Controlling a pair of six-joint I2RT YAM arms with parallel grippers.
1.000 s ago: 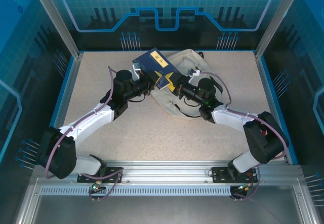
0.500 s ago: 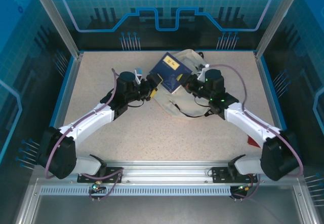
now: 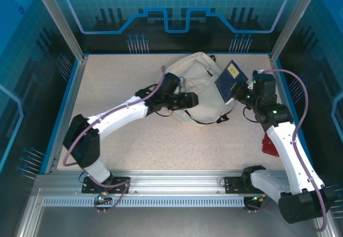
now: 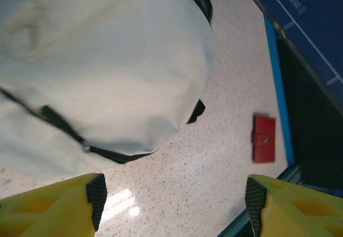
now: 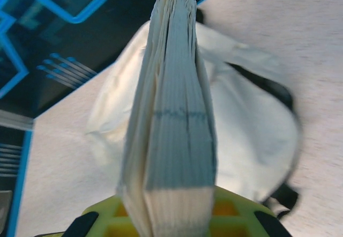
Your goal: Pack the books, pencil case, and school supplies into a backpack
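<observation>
The left gripper moves across and down onto the backpack's edge by the black strap point(image 3: 219, 112) next, as it lies below toward the book point(image 3: 230, 78) and the bag is shut.
The cream backpack point(image 3: 195, 84) lies at the back middle of the table; it also shows in the left wrist view point(image 4: 96, 60) and behind the book in the right wrist view point(image 5: 252, 140). My right gripper point(image 3: 237, 90) is shut on a dark blue book point(image 3: 230, 78), held tilted above the table just right of the backpack. That wrist sees the book's page edges point(image 5: 174, 113) end on, clamped between the jaws point(image 5: 174, 218). My left gripper point(image 3: 191, 98) hangs open over the backpack's near side, its yellow fingers point(image 4: 59, 205) wide apart with bare table between them point(image 4: 174, 199).
A small red case point(image 3: 269, 143) lies on the table by the right blue rim, also seen from the left wrist point(image 4: 263, 138). Black strap ends point(image 3: 221, 119) trail from the backpack's near right. Glass walls and metal posts enclose the table.
The left gripper let go of the book and moved right, over the backpack's near side. The right arm swung right, carrying the book off the backpack.
</observation>
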